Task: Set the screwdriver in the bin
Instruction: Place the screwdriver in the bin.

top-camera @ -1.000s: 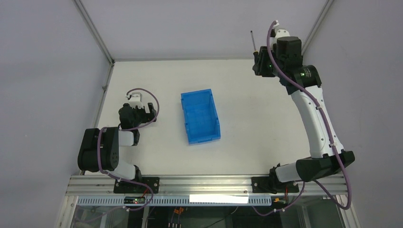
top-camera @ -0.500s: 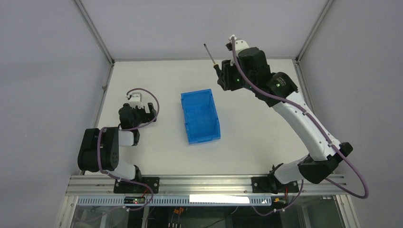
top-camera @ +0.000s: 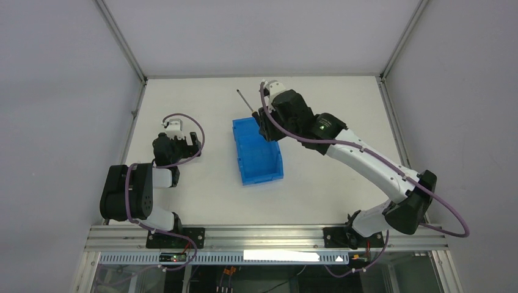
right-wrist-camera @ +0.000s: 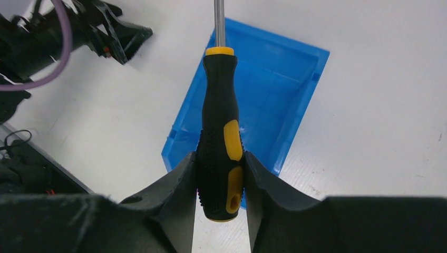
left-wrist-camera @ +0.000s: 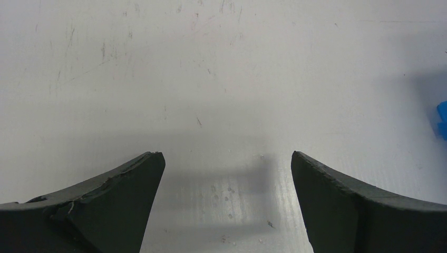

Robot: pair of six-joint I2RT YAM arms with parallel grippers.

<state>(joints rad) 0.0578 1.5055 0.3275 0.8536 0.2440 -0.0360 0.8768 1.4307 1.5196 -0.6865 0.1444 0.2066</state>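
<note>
The screwdriver's rod sticks out past the bin's far rim, so I need to pull my right gripper back and down into the middle of the bin (top-camera: 259, 154) to release the screwdriver.
The blue bin (top-camera: 257, 151) sits open-topped in the middle of the white table; it also shows in the right wrist view (right-wrist-camera: 271, 89). My right gripper (top-camera: 264, 124) is shut on the screwdriver (right-wrist-camera: 220, 132), gripping its black and yellow handle, and holds it in the air over the bin's far right corner. The thin shaft (top-camera: 244, 101) points up and away to the left. My left gripper (left-wrist-camera: 225, 174) is open and empty, low over bare table at the left (top-camera: 175, 137).
The folded left arm (top-camera: 131, 189) rests at the table's left side. A metal frame rail (top-camera: 262, 235) runs along the near edge. Grey walls close in the table at the back and both sides.
My right arm has swung left and nearer from the far right corner, carrying the screwdriver to above the bin's far end. The left arm has not moved.
</note>
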